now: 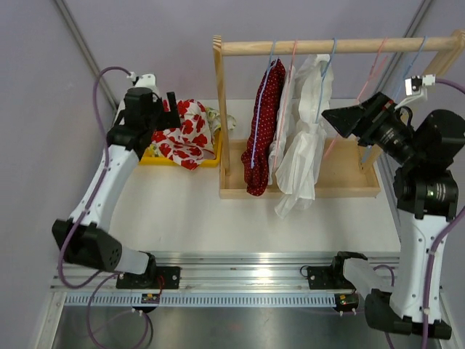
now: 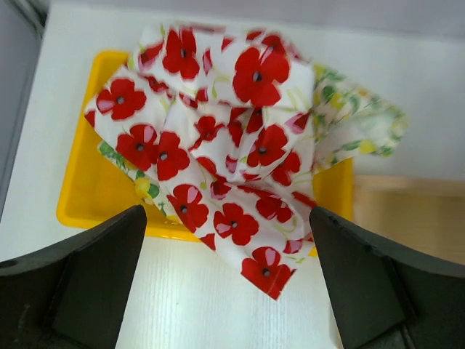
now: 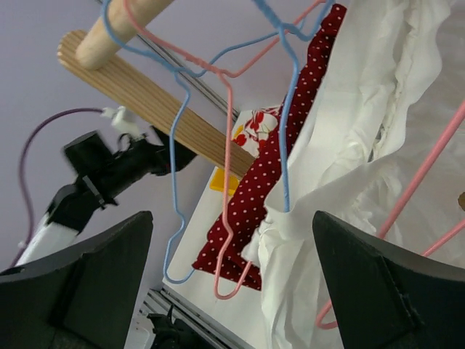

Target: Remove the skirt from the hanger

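Observation:
The blue wire below the hanger's hook (image 1: 328, 68) (image 3: 294, 69) hangs bare there, so the robot's right gripper will move outward and to the left in the top view onto it next.
A dark red skirt with white dots (image 1: 265, 131) hangs on a blue hanger (image 1: 256, 123) from the wooden rod (image 1: 341, 46) of the rack. It also shows in the right wrist view (image 3: 265, 193). White garments (image 1: 306, 138) hang just right of it. My right gripper (image 1: 333, 116) is open and empty, raised beside the white garments (image 3: 363, 160), apart from them. A blue hanger (image 3: 174, 189) and a pink hanger (image 3: 229, 218) hang in front of its jaws (image 3: 232, 283). My left gripper (image 1: 172, 107) is open and empty (image 2: 229, 283), above a poppy-print cloth (image 2: 218, 131) in a yellow tray (image 2: 80, 196).
The wooden rack has an upright post (image 1: 220, 94) at its left and a flat base tray (image 1: 341, 178). More pink and blue hangers (image 1: 378, 65) hang bare at the rod's right end. The yellow tray (image 1: 156, 156) sits left of the rack. Purple walls stand behind.

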Available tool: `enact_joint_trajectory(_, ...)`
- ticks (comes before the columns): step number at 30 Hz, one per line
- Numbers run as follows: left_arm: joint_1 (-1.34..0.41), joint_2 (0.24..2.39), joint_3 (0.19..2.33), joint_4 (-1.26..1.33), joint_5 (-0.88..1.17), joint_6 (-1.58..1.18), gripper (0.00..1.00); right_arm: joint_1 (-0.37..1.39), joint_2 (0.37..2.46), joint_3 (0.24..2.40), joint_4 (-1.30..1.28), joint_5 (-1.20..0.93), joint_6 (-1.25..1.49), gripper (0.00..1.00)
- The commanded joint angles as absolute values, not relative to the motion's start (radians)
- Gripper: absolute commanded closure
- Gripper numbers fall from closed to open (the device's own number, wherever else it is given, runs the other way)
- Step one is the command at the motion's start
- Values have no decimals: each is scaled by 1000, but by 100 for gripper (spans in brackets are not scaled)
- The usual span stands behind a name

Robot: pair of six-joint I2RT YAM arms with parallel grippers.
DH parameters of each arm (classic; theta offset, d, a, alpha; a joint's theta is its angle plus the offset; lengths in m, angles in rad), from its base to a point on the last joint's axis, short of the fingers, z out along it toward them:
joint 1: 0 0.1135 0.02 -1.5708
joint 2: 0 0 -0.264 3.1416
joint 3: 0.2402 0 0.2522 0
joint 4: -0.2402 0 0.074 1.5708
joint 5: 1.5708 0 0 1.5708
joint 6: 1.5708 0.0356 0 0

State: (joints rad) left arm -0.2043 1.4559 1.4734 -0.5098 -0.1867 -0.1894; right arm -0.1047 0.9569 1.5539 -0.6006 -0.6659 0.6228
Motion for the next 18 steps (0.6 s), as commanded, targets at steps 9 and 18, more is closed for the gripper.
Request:
enact_joint_trajectory(9, -385, 962, 1144, -434, -141, -212, 1, -94, 1182, 1629, -397, -604, 650, 18)
enact_joint_trajectory(18, -399, 934, 1078, -428, -158, -199, 1, -5, 1247, 1687, -402, -543, 638, 38)
